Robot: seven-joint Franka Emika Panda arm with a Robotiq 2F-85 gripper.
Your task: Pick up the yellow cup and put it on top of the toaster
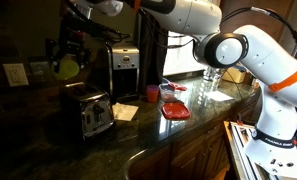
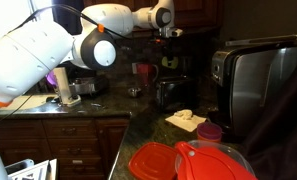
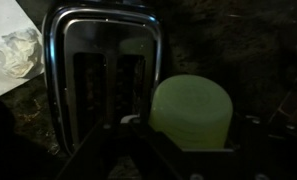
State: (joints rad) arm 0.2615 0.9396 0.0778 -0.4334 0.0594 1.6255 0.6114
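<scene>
The cup still hangs above and beside the slots, so next my gripper turns, comes over the toaster's slotted top (image 1: 84,90) (image 3: 109,84), and lowers it for release.
The yellow cup (image 1: 67,67) is a small pale yellow-green round cup held in my gripper (image 1: 66,56), which is shut on it in the air above the toaster (image 1: 91,113). In the wrist view the cup (image 3: 191,110) sits between the dark fingers of the gripper (image 3: 189,128). There the chrome toaster (image 3: 103,70), with its dark slots, lies below and to the left of the cup. In both exterior views the gripper (image 2: 168,40) hangs over the dark toaster (image 2: 171,92); the pale yellow-green cup shows clearly there.
A black-and-steel coffee maker (image 1: 124,68) stands just beside the toaster. A white napkin (image 1: 124,111), a small red cup (image 1: 152,93) and a flat red container (image 1: 174,110) lie on the dark counter. The wall and cabinets are close behind.
</scene>
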